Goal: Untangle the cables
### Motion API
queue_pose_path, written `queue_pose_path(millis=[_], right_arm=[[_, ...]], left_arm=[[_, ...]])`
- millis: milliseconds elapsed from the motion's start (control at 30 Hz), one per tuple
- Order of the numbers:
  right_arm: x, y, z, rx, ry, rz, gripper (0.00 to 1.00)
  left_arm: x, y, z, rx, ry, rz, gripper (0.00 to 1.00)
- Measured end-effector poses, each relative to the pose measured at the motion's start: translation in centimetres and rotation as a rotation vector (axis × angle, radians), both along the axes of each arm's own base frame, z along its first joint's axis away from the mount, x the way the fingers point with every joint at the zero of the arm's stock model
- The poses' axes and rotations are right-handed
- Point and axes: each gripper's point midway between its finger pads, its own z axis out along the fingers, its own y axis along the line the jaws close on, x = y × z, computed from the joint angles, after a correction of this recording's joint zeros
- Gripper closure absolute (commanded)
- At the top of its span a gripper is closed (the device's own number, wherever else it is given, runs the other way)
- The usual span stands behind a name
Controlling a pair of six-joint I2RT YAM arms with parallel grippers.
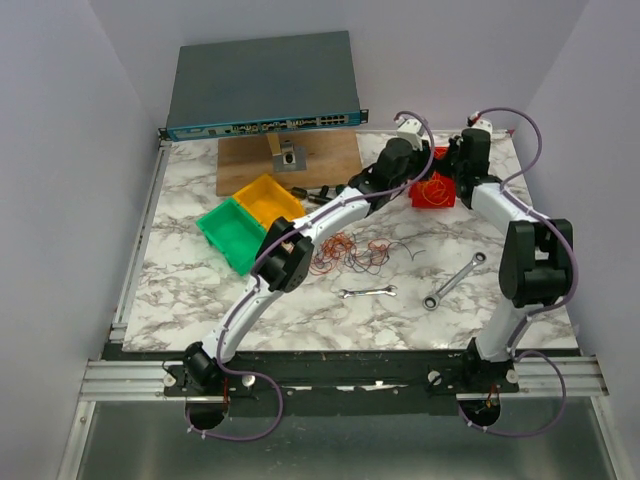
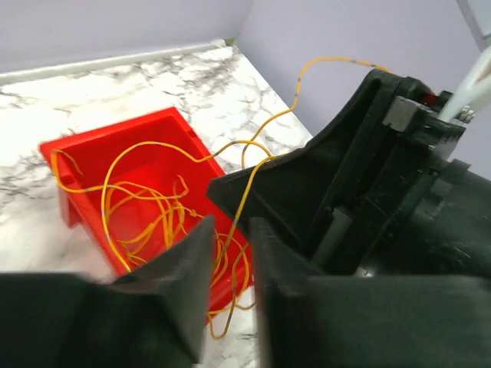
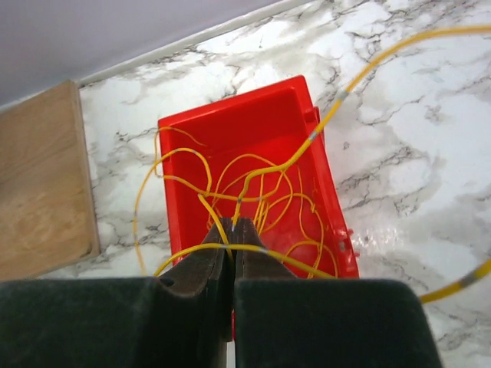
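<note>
I should next lower the yellow cable with my right gripper into the red bin [image 1: 434, 190] and slightly back, and then I should release the cable there.
Several yellow cables [image 3: 261, 203] lie looped in a red bin [image 3: 230, 102] at the back right of the table. My right gripper [image 3: 232, 224] is above the bin, shut on one yellow cable, while another strand crosses its fingers. My left gripper [image 2: 232, 226] hangs over the bin's [image 2: 115, 134] corner with its jaws slightly apart. A yellow cable [image 2: 253, 180] runs loose through the gap and up to the right gripper's dark body [image 2: 368, 176]. A tangle of orange, red and dark cables [image 1: 345, 255] lies mid-table. In the top view both grippers [image 1: 420, 172] [image 1: 447, 172] meet over the bin [image 1: 432, 203].
A green bin [image 1: 232, 232] and a yellow bin [image 1: 268, 198] stand left of the tangle. Two wrenches [image 1: 368, 292] [image 1: 453, 280] lie toward the front. A wooden board [image 1: 290, 160] and a network switch [image 1: 262, 85] are at the back.
</note>
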Motion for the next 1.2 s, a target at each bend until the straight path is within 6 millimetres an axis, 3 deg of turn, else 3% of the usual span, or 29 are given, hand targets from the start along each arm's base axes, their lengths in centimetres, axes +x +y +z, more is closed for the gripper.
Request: queue_pose_path(millis=[200, 367, 400, 433, 500, 567, 767, 833, 900, 1000, 1200], right_arm=[[2.9, -1.0, -1.8, -0.024, 0.024, -0.010, 0.99], [3.3, -1.7, -5.0, -0.048, 0.091, -0.016, 0.99], [3.3, -1.7, -5.8, -0.052, 0.111, -0.015, 0.99], [3.2, -1.7, -6.5, -0.056, 0.131, -0.012, 0.99], [3.2, -1.7, -7.7, -0.059, 0.163, -0.007, 0.99], [3.2, -1.5, -8.6, -0.056, 0.193, 0.006, 0.99], [2.4, -0.8, -10.2, -0.037, 0.272, 0.039, 0.99], [1.9, -0.8, -10.8, -0.033, 0.293, 0.038, 0.99], [0.7, -0.7, -11.9, -0.030, 0.329, 0.037, 0.99], [-1.4, -0.2, -13.0, -0.021, 0.371, 0.039, 0.99], [-6.7, 1.9, -13.0, -0.029, 0.446, 0.032, 0.99]], left_arm=[[1.4, 1.6, -0.1, -0.038, 0.034, 0.057, 0.38], [-0.5, 2.8, -0.5, -0.001, 0.084, 0.039, 0.30], [-1.2, 3.1, -1.5, 0.024, 0.110, 0.028, 0.29], [-1.6, 3.3, 0.8, 0.002, 0.087, 0.024, 0.28], [-2.7, 3.8, 2.8, -0.004, 0.073, 0.003, 0.27], [-4.0, 4.9, 6.3, -0.023, 0.045, -0.012, 0.27], [-8.7, 9.2, 16.7, -0.094, -0.073, -0.035, 0.27], [-10.2, 10.7, 19.0, -0.110, -0.101, -0.036, 0.27], [-11.5, 12.1, 20.4, -0.119, -0.121, -0.036, 0.27], [-13.0, 13.7, 20.6, -0.111, -0.122, -0.036, 0.28], [-15.5, 16.2, 17.8, -0.057, -0.068, -0.036, 0.28]])
